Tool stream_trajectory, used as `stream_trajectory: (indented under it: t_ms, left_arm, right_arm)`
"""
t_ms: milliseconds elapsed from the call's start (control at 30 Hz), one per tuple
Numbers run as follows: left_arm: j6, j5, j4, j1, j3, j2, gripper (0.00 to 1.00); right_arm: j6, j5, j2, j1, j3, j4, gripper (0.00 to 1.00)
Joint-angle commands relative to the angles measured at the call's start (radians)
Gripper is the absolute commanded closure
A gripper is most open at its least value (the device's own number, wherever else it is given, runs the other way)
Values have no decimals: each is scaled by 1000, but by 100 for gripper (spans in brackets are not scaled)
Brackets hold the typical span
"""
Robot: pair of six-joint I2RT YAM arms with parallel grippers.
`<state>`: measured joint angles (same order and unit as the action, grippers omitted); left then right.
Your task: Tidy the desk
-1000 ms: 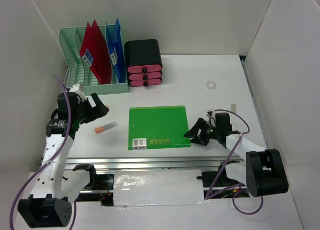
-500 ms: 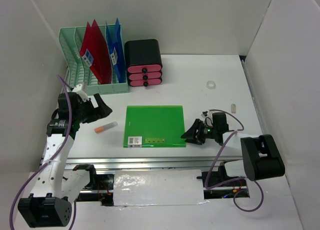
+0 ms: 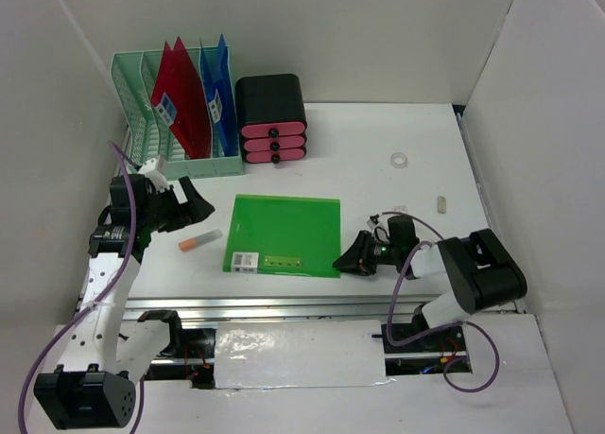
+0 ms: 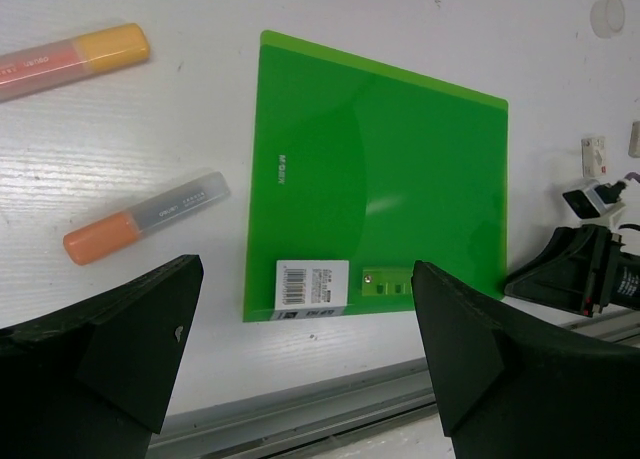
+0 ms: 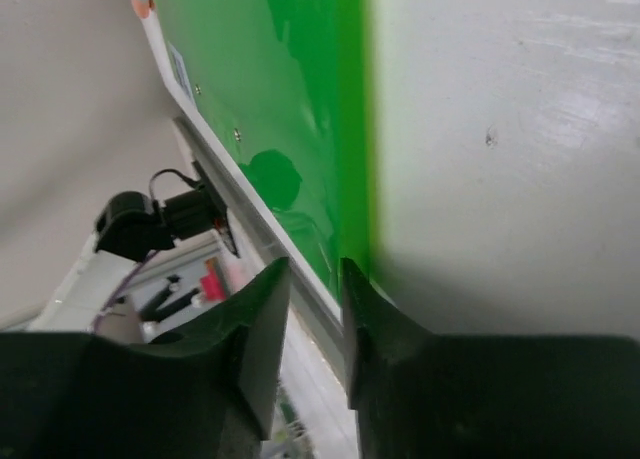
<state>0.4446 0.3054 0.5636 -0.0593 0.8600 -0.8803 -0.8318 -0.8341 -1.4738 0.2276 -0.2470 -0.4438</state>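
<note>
The folder's labelled corner lies below my left gripper, to its right in the top view: next I lower the fingers that way, as my right gripper sits opposite.
The desk point(image 3: 378, 141) is a white tabletop with a silver rail point(image 3: 284, 306) along its front. A green folder point(image 3: 284, 234) lies flat near the front middle, slightly skewed; it also shows in the left wrist view point(image 4: 380, 199) and the right wrist view point(image 5: 290, 109). My right gripper point(image 3: 342, 262) lies low on the desk with its tips at the folder's right front corner, jaws almost together on its edge point(image 5: 315, 274). My left gripper point(image 3: 196, 199) hovers open and empty above the desk's left side point(image 4: 305, 279).
An orange-capped marker point(image 3: 199, 240) lies left of the folder, and a pink and yellow highlighter point(image 4: 70, 54) lies beyond it. A mint-green file rack point(image 3: 142, 103) holds a red folder point(image 3: 184, 98) and a blue one point(image 3: 216, 89). A black drawer box point(image 3: 271, 117) stands beside it. A tape ring point(image 3: 400, 159) lies at the right.
My right gripper has slid left along the desk and the green folder has moved left with it, turning slightly. My left gripper has stayed wide open.
</note>
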Motion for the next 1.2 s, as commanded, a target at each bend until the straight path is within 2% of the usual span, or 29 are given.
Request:
stream_trajectory:
  t_ms: [0, 67, 100, 233, 300, 333, 400, 433, 500, 533, 567, 667, 767, 833, 933, 967, 1067, 1167]
  left_arm:
    - [-20, 34, -33, 3, -4, 6, 0]
    - [-18, 34, -34, 3, -6, 7, 0]
    - [-18, 34, -34, 3, -6, 9, 0]
    - [-11, 20, -33, 13, -7, 18, 0]
    - [3, 8, -22, 21, -6, 26, 1]
    - [8, -5, -15, 21, -4, 27, 0]
    - [48, -14, 14, 19, -9, 30, 0]
    - [63, 1, 16, 21, -16, 35, 1]
    - [141, 12, 15, 19, -41, 67, 0]
    - [211, 21, -2, 21, -77, 84, 1]
    - [250, 43, -16, 19, -100, 107, 0]
    - [429, 79, -91, 21, -208, 210, 0]
    - [616, 121, -206, 23, -341, 308, 0]
    - [713, 132, -247, 24, -412, 345, 0]
    - [773, 110, -287, 33, -444, 342, 0]
    - [790, 112, -348, 35, -452, 337, 0]
    - [884, 156, -520, 52, -490, 288, 1]
    - [940, 147, -559, 143, -475, 170, 1]
  right_arm:
    - [-82, -28, -83, 35, 12, -206, 68]
    - [-137, -45, -126, 44, 21, -319, 83]
    - [-168, -51, -160, 52, 34, -384, 100]
    - [-314, -45, -160, 61, 103, -623, 100]
    - [-337, -20, -112, 67, 120, -641, 100]
    - [-345, -14, -39, 76, 126, -635, 100]
    - [-357, 13, 57, 82, 135, -578, 100]
    - [-359, 26, 176, 87, 135, -549, 100]
    - [-343, 61, 313, 88, 129, -400, 100]
    - [-333, 111, 458, 90, 109, -338, 100]
    - [-316, 145, 528, 96, 92, -182, 100]
    - [-239, 256, 729, 101, 0, 78, 100]
    - [-208, 268, 788, 99, -72, 184, 100]
    - [-225, 250, 791, 104, -86, 179, 100]
    - [-256, 233, 813, 110, -64, 128, 100]
    - [-265, 236, 822, 113, -60, 111, 100]
    - [-294, 240, 862, 124, -31, 61, 100]
    - [-309, 256, 886, 128, -21, 42, 100]
